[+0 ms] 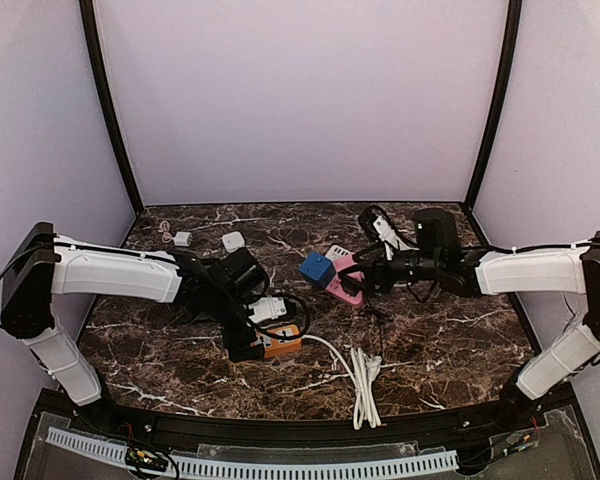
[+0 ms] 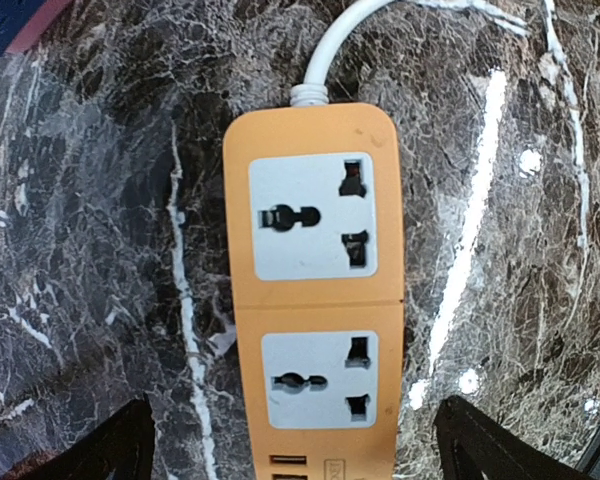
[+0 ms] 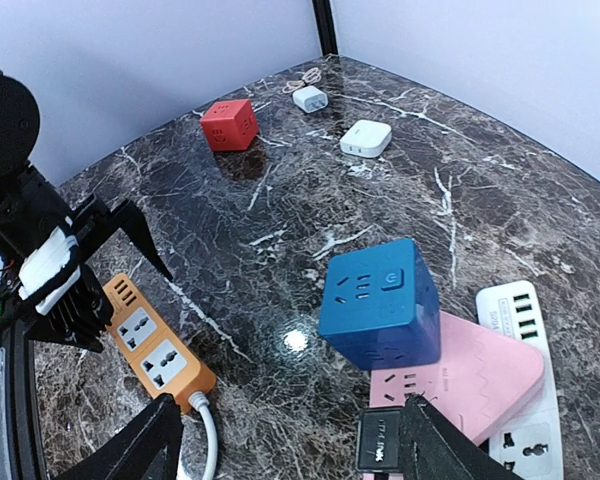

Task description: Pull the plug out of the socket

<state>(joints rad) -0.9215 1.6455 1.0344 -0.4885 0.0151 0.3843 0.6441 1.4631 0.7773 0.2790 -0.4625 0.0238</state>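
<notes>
My left gripper is above the near end of the orange power strip, with that end between its open fingers, so next it will move down around that end.
A black plug (image 3: 385,440) sits in the pink power strip (image 3: 480,375), next to a blue cube socket (image 3: 380,300) that rests on that strip. My right gripper (image 3: 280,455) is open well above the table, over the plug and not touching it. In the top view it (image 1: 363,277) is at the pink strip (image 1: 345,290). My left gripper (image 2: 300,450) is open and straddles the near end of an orange power strip (image 2: 315,290), whose two sockets are empty. From above, the left gripper (image 1: 252,346) is at the orange strip (image 1: 283,345).
A red cube socket (image 3: 229,124) and two white adapters (image 3: 366,138) (image 3: 308,98) lie at the far left. A white power strip (image 3: 520,310) lies beside the pink one. A coiled white cable (image 1: 365,385) lies near the front edge.
</notes>
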